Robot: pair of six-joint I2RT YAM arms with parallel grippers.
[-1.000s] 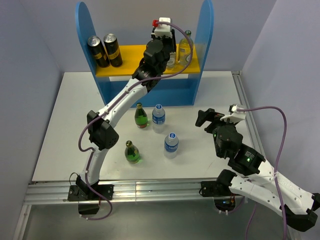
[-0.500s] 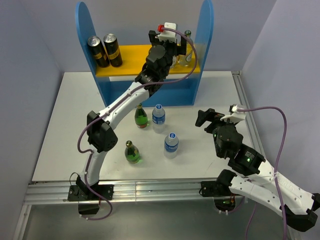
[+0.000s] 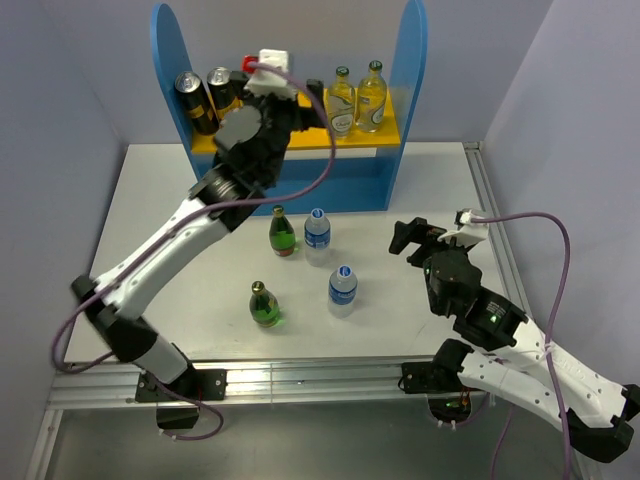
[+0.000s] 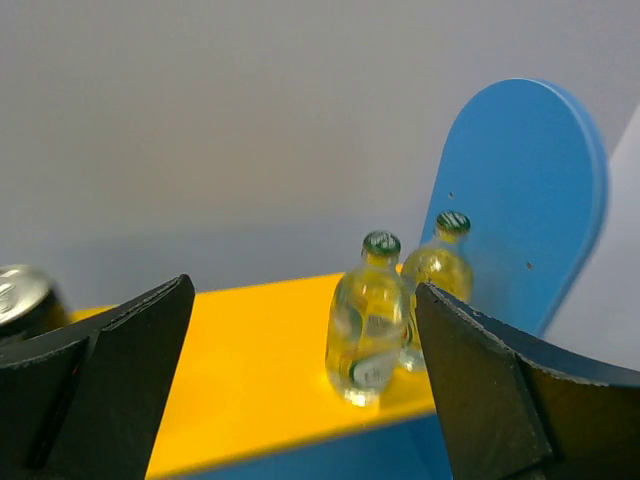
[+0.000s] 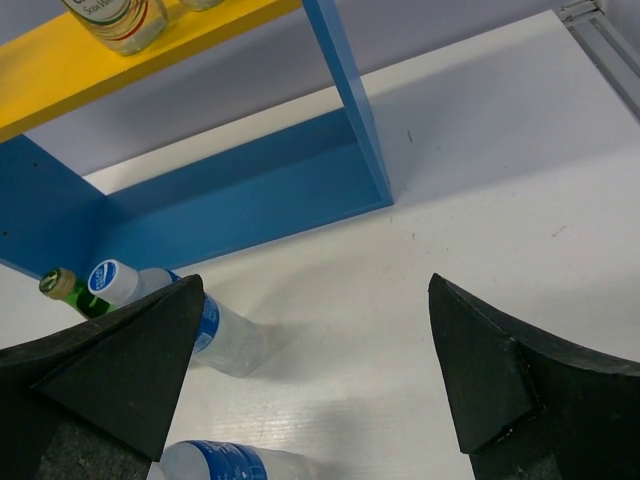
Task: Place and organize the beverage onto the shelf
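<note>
The far green bottle remains unshelved, so next my left gripper needs to draw back from the upper board, tilt down and lower to the far green bottle's neck (image 3: pixel 279 216).
The shelf (image 3: pixel 409 60) stands at the back of the table. On its yellow upper board (image 4: pixel 250 350), at the right end, two pale glass bottles (image 3: pixel 342 102) (image 3: pixel 372 97) stand upright side by side. My left gripper (image 3: pixel 296 104) hovers open in front of the board, left of the nearer pale bottle (image 4: pixel 368 315), and holds nothing. Two green bottles (image 3: pixel 283 232) (image 3: pixel 264 304) and two blue-capped plastic bottles (image 3: pixel 317 232) (image 3: pixel 343 287) stand on the table. My right gripper (image 3: pixel 415 237) is open and empty, to the right of them.
Two black cans (image 3: pixel 195 100) (image 3: pixel 222 90) stand at the left end of the upper board. The shelf's blue base (image 5: pixel 250 200) carries nothing in view. In the right wrist view, a plastic bottle (image 5: pixel 215 330) and a green bottle (image 5: pixel 75 292) sit left of my right gripper (image 5: pixel 315 290).
My left gripper opened and let go of a pale bottle on the upper board beside the other one. It then drew back to the left. The right arm stayed still.
</note>
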